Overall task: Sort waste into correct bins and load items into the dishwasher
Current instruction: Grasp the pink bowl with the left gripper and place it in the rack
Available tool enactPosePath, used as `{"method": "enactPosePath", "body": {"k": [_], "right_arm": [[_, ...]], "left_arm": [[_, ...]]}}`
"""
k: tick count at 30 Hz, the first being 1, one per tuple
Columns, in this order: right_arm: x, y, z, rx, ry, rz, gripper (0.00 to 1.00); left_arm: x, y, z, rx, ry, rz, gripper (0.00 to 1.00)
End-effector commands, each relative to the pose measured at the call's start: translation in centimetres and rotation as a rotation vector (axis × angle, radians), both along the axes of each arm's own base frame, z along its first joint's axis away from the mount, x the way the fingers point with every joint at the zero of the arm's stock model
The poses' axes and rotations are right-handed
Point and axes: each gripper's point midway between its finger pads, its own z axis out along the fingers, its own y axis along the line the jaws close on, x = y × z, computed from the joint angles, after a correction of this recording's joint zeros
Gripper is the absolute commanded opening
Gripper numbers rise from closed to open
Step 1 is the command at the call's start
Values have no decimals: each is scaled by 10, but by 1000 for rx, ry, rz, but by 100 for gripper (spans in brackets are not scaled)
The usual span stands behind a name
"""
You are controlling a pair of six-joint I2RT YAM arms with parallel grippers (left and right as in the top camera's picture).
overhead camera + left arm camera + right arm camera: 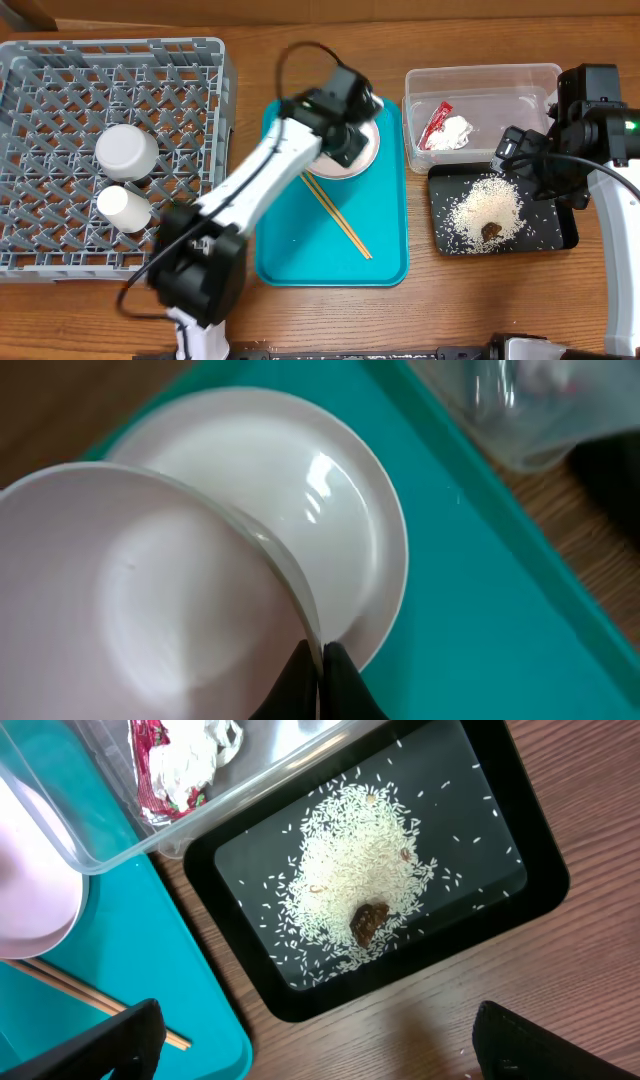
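I need to lift the smaller dish with my left gripper and tilt it over the grey rack first, then lower it beside the bowl where slots stand empty (178, 112).
My left gripper (320, 655) is shut on the rim of the smaller dish (130, 590), which is tilted over the pale plate (330, 490) on the teal tray. In the overhead view this gripper (348, 138) hides most of the plate (368, 150). The chopsticks (338, 218) lie on the teal tray. Two white cups (123, 207) sit in the grey dish rack (60, 90). The clear tub (480, 78) holds the red wrapper (435, 125) and tissue (457, 132). The black tray (540, 870) holds rice (350, 870) and the brown lump (370, 920). My right gripper (330, 1050) is open and empty above the black tray's far right corner.
The teal serving tray (300, 250) lies between the rack and the bins. The clear tub (60, 830) and black tray (565, 235) stand close together at the right. The left arm stretches across the tray's left side. A few rice grains lie on the wooden table.
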Motion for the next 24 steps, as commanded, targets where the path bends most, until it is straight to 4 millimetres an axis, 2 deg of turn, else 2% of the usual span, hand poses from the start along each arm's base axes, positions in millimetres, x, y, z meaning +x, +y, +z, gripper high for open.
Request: {"method": "enactPosePath", "body": {"k": [1, 2, 4, 6, 8, 11, 13, 17, 20, 23, 24], "right_arm": [[2, -3, 3, -13, -11, -10, 100], [2, -3, 3, -13, -11, -10, 100], [2, -3, 3, -13, -11, -10, 100], [1, -3, 3, -13, -10, -10, 100], [1, -3, 3, -13, -10, -10, 100], [1, -3, 2, -13, -8, -10, 100], [1, -3, 2, -13, -6, -9, 100], [0, -3, 2, -14, -6, -7, 100], [0, -3, 2, -14, -6, -7, 100], [0, -3, 2, -13, -4, -7, 100], [0, -3, 2, -13, -3, -7, 100]], "left_arm": [[17, 28, 98, -241, -98, 82, 4], [19, 37, 109, -292, -98, 87, 4], [23, 67, 136, -480, -73, 71, 4], [26, 96, 149, -629, -43, 71, 4], [31, 132, 156, -748, -21, 108, 4], [40, 183, 156, -882, -3, 174, 4], [45, 220, 149, -1003, 23, 217, 4], [49, 259, 133, -1173, 70, 256, 4], [53, 284, 113, -1237, 97, 311, 4], [56, 319, 79, -1283, 136, 418, 4], [56, 325, 73, -1287, 139, 436, 5]]}}
